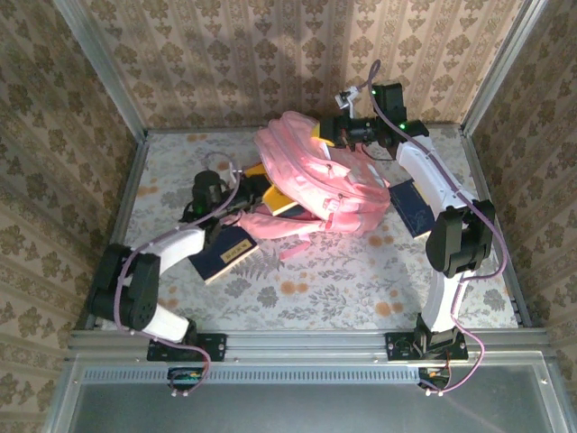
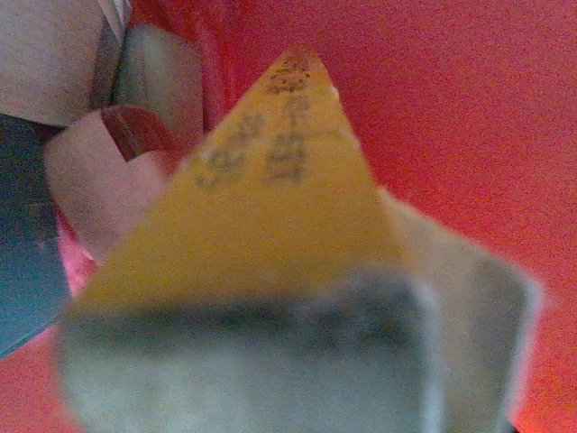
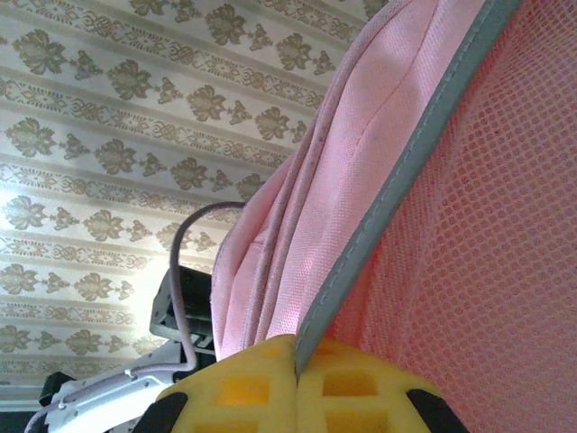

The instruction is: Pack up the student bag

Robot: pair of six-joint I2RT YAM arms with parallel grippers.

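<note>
I should next lower the grey reflective edge piece with my right gripper toward the pink backpack's body point(image 1: 326, 176), which is below my right gripper, and release it there.
The student bag point(image 1: 311, 171), a large pink backpack, lies in the middle of the table with its opening toward the left. My left gripper point(image 1: 242, 204) is at that opening, shut on a yellow book point(image 1: 272, 197) whose far end is inside the bag. In the left wrist view the yellow book point(image 2: 270, 207) points into the bag's pink inside point(image 2: 451, 108), and its blurred grey near end is close to the camera. My right gripper point(image 3: 297, 374) is shut on the bag's grey reflective edge strip point(image 3: 397, 198) and holds the pink mesh point(image 3: 505, 225) up at the bag's far side point(image 1: 329, 135).
A dark blue book point(image 1: 225, 253) lies on the table under my left arm. Another dark blue book point(image 1: 413, 207) lies to the right of the bag, beside my right arm. Patterned walls close in the table at the back and on both sides.
</note>
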